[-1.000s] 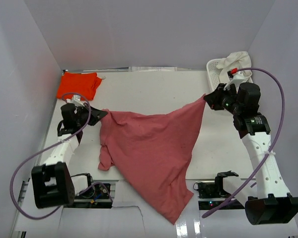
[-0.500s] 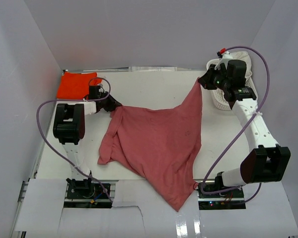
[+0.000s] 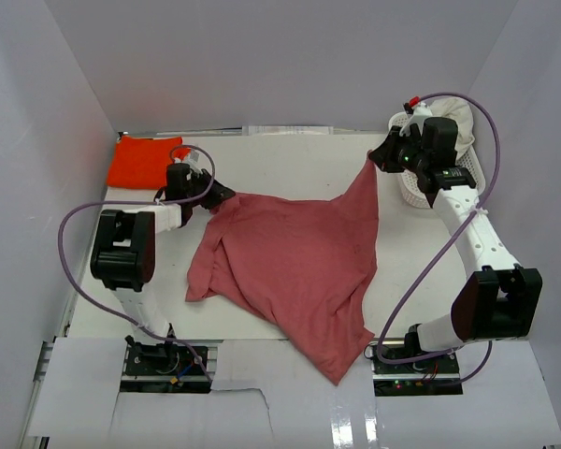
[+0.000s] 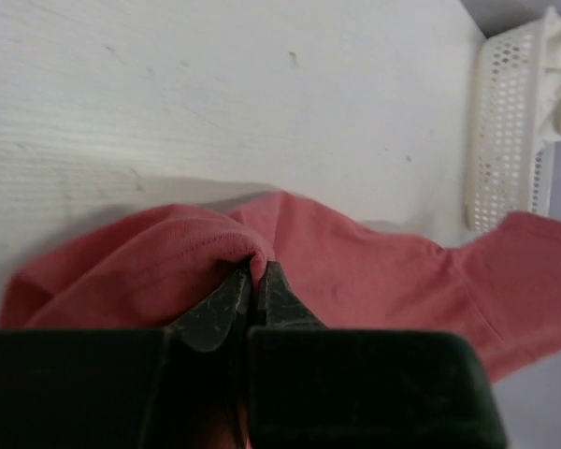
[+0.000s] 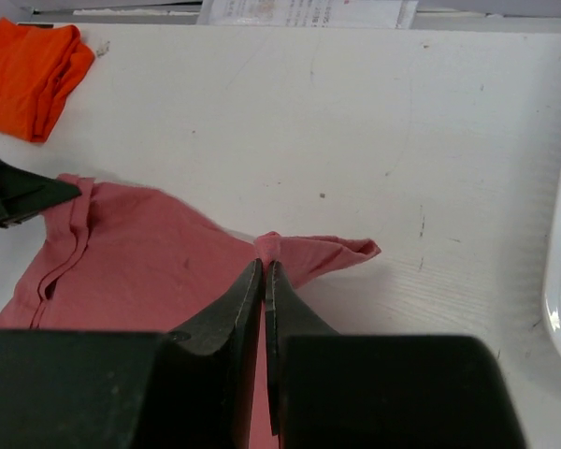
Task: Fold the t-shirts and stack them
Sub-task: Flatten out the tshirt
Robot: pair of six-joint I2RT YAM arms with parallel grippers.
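Note:
The creased side of the rose-red shirt [image 3: 222,245] is on the table. My left gripper will next move back and down over that cloth and let go of the shirt's edge.
The large rose-red t-shirt [image 3: 294,257] is stretched between both arms over the table, its lower corner hanging past the near edge. My left gripper [image 3: 226,195] is shut on its left edge; the left wrist view shows cloth [image 4: 215,257] pinched at the left gripper's tips [image 4: 257,271]. My right gripper [image 3: 374,161] is shut on the upper right corner, with a small fold of the rose-red shirt [image 5: 290,248] nipped between the right gripper's tips [image 5: 264,267]. A folded orange-red t-shirt [image 3: 142,161] lies at the back left. A cream-white t-shirt [image 3: 453,117] sits in the basket.
A white lattice basket [image 3: 413,187] stands at the back right, just behind my right arm, and its wall [image 4: 505,131] shows in the left wrist view too. A paper sheet [image 5: 304,11] lies along the back edge. White walls enclose the table.
Both arms moved a little further back, carrying the rose-red shirt away from the near edge. In the last half second the left gripper drew slightly right and the shirt settled flatter.

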